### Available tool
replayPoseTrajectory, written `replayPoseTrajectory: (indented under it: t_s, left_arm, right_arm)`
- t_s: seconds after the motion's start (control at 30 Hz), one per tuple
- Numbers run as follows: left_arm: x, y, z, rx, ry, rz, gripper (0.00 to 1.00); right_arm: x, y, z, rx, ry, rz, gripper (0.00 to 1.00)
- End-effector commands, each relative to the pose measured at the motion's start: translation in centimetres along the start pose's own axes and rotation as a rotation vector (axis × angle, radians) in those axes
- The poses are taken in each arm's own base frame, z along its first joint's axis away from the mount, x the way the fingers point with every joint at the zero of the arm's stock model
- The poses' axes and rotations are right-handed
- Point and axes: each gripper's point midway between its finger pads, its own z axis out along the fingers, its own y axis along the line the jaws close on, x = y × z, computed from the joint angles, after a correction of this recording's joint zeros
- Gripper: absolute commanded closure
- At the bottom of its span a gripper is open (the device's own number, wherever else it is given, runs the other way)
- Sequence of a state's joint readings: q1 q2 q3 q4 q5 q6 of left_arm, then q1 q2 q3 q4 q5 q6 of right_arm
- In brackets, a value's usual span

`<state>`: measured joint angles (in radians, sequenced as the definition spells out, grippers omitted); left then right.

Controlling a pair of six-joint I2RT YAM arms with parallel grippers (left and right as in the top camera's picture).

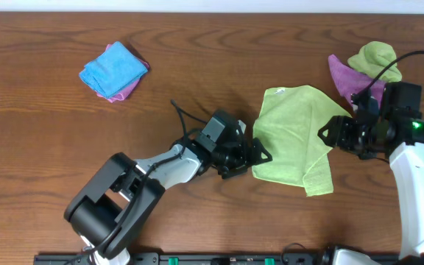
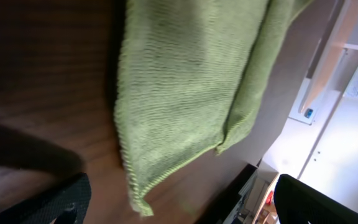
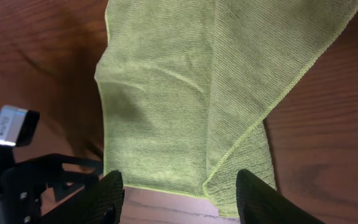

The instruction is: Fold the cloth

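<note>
The cloth's near corner lies just below the open fingers, so my left gripper needs to go a little lower next, before it closes.
The lime green cloth point(image 1: 293, 136) lies flat on the wooden table, right of centre, with its right strip doubled over. My left gripper point(image 1: 260, 152) is open at the cloth's left edge. In the left wrist view the cloth point(image 2: 185, 93) has a corner lying between the open fingers point(image 2: 182, 208). My right gripper point(image 1: 330, 135) is open at the cloth's right edge. In the right wrist view its fingers point(image 3: 182, 199) straddle the near edge of the cloth point(image 3: 179, 93) and grasp nothing.
A folded blue cloth on a pink one point(image 1: 114, 70) lies at the back left. A purple cloth point(image 1: 344, 75) and a crumpled green cloth point(image 1: 375, 57) lie at the back right, near the right arm. The left gripper's body also shows in the right wrist view point(image 3: 30, 180).
</note>
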<state>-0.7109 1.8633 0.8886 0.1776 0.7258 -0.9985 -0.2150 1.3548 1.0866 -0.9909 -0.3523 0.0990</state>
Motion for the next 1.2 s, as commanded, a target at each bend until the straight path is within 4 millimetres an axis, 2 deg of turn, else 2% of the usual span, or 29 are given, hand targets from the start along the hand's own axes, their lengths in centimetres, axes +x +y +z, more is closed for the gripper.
replayPoseTrajectory:
  t_s: [0.0, 0.3, 0.33, 0.43, 0.57, 0.7, 0.77, 0.83, 0.87, 1.07, 1.17]
  left_arm:
    - [-0.2, 0.1, 0.5, -0.003, 0.002, -0.004, 0.04]
    - [0.2, -0.2, 1.1, 0.001, -0.001, 0.023, 0.0]
    - [0.2, -0.2, 1.2, 0.0, -0.002, 0.025, 0.05]
    - [0.2, 0.0, 1.4, -0.007, 0.0, 0.021, 0.1]
    - [0.4, 0.7, 1.9, -0.021, 0.012, 0.011, 0.24]
    - [0.6, 1.5, 2.5, -0.032, 0.026, 0.001, 0.33]
    - [0.8, 1.6, 2.6, -0.031, 0.038, 0.0, 0.55]
    - [0.9, 1.4, 2.6, -0.019, 0.048, 0.028, 0.89]
    - [0.9, 1.1, 2.5, -0.005, 0.055, 0.048, 0.94]
    - [-1.0, 0.9, 0.6, 0.048, 0.042, 0.091, 0.94]
    - [-3.8, 1.1, -2.3, 0.08, -0.017, 0.102, 0.94]
  right_arm:
    - [0.1, 0.3, -0.1, -0.019, -0.002, 0.011, 0.41]
    - [0.0, 0.4, -0.1, -0.019, -0.006, 0.011, 0.41]
    - [0.0, 0.4, -0.1, -0.019, -0.006, 0.011, 0.42]
    - [0.0, 0.3, -0.1, -0.019, -0.006, 0.018, 0.41]
    - [0.0, 0.4, -0.1, -0.02, -0.005, 0.017, 0.41]
    - [0.0, 0.4, -0.1, -0.02, -0.005, 0.018, 0.41]
    - [0.1, 0.4, -0.1, -0.02, -0.004, 0.018, 0.41]
    - [0.1, 0.4, -0.1, -0.02, -0.004, 0.018, 0.41]
    - [0.1, 0.4, -0.1, -0.02, -0.004, 0.017, 0.41]
    - [0.1, 0.6, -0.1, -0.035, -0.002, 0.016, 0.4]
    - [0.3, 1.6, 0.0, -0.062, 0.008, -0.002, 0.39]
